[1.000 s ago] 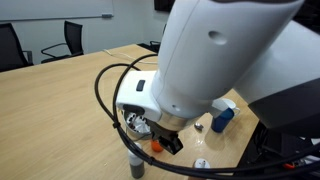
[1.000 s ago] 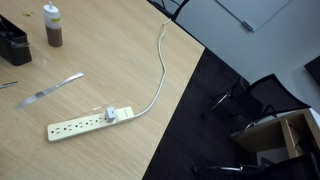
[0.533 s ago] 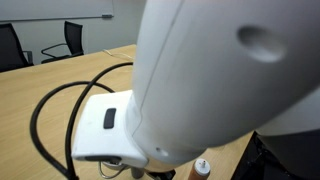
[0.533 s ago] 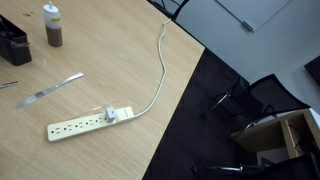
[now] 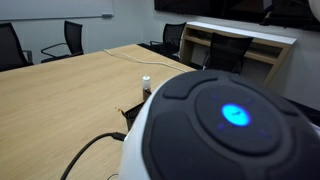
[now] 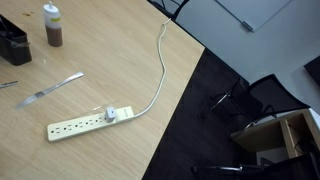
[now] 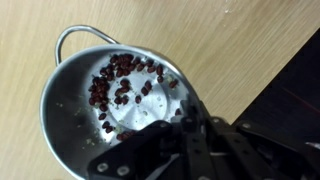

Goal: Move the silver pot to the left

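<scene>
The silver pot should go down onto the wooden table next, with my gripper holding it by its near rim.
In the wrist view the silver pot [image 7: 85, 110] fills the left half of the picture. It is shiny and round, with a wire loop handle at the upper left and dark red bits scattered inside. It is over the wooden table [image 7: 230, 40]. My gripper [image 7: 187, 122] comes in from the lower right, its black fingers closed together on the pot's near rim. In both exterior views the pot and gripper are hidden or out of view; the arm's rounded white body [image 5: 220, 125] fills the lower right of one of them.
A small bottle [image 5: 146, 86] stands on the table beyond the arm, with office chairs [image 5: 70, 40] and a cabinet behind. An exterior view shows a power strip [image 6: 88, 122] with its cord, a brown-filled bottle [image 6: 52, 25], a black box [image 6: 12, 45], a metal utensil [image 6: 50, 90] and the table's edge.
The arm has swung in one exterior view: it covered most of the picture and now fills only the lower right, uncovering the table and bottle. The power-strip view is unchanged.
</scene>
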Robot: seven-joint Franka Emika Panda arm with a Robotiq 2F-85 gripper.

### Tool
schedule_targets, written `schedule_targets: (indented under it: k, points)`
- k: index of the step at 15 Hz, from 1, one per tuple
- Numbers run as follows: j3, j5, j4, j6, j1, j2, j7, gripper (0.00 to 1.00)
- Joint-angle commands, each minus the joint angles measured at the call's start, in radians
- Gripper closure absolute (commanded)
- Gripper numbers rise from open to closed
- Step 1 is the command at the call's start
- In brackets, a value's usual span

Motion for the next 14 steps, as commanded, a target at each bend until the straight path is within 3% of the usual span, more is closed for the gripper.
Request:
schedule_targets:
  k: [1, 7, 14]
  points:
    - [0.072, 0.107, 0.032, 0.073, -0.071, 0.073, -0.238, 0.98]
    - [0.122, 0.291, 0.053, 0.014, -0.144, 0.156, -0.497, 0.98]
    - [0.074, 0.327, 0.040, -0.045, -0.138, 0.180, -0.521, 0.98]
